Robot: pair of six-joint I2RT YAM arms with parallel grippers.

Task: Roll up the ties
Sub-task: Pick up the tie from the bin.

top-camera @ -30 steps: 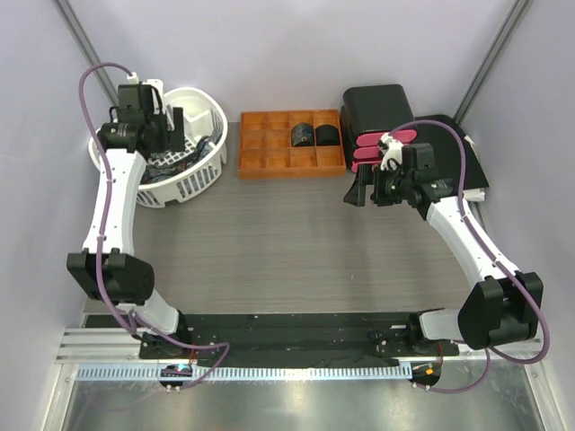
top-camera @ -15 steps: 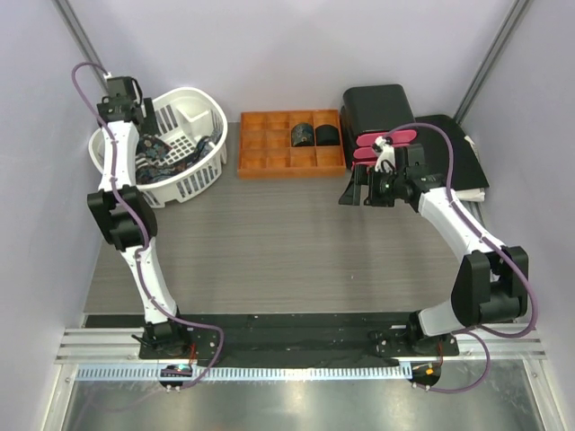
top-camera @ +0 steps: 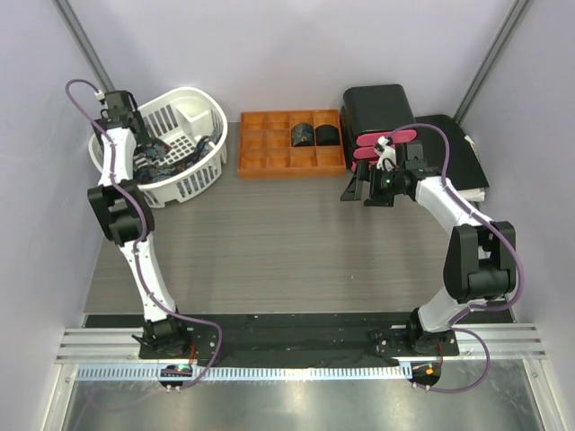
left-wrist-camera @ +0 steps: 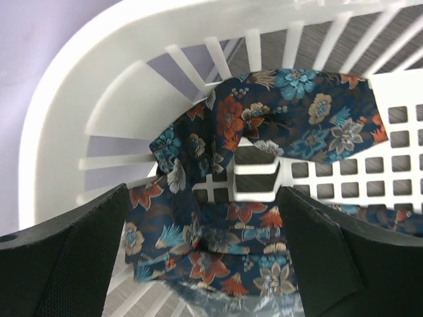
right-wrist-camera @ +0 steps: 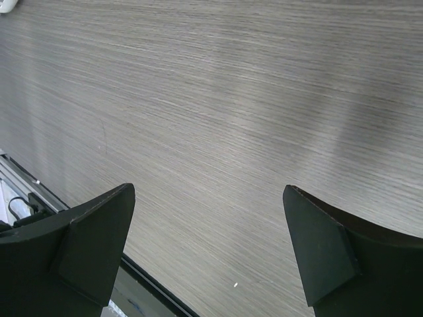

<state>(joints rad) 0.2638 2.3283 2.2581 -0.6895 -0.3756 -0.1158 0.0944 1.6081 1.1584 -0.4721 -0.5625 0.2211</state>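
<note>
I should next lower my left gripper onto the dark navy tie's folded part (left-wrist-camera: 195, 230), close to the side of the basket, and then close my fingers.
Loose ties (left-wrist-camera: 291, 125), dark navy with a floral print in red, blue and orange, lie heaped in the white basket (left-wrist-camera: 59, 112). My left gripper (left-wrist-camera: 201, 193) points down into that basket, open, with folded tie fabric between its fingers but not clamped. In the top view the left gripper (top-camera: 133, 142) is at the basket's far left rim above the ties (top-camera: 160, 163). Two rolled ties (top-camera: 303, 135) (top-camera: 327, 135) sit in the orange tray (top-camera: 269, 154). My right gripper (top-camera: 359, 190) (right-wrist-camera: 208, 190) hangs open over bare table, with nothing between its fingers.
The white basket (top-camera: 202, 171) stands at the back left, the orange compartment tray beside it. A black box (top-camera: 377, 106), pink pieces (top-camera: 377, 148) and a dark slab (top-camera: 463, 157) sit at the back right behind the right arm. Walls close in on both sides.
The left arm has stretched forward and down and its wrist moved to the basket's far left rim, pointing down onto the ties. The right arm drew in, its elbow further back, the gripper staying open.
</note>
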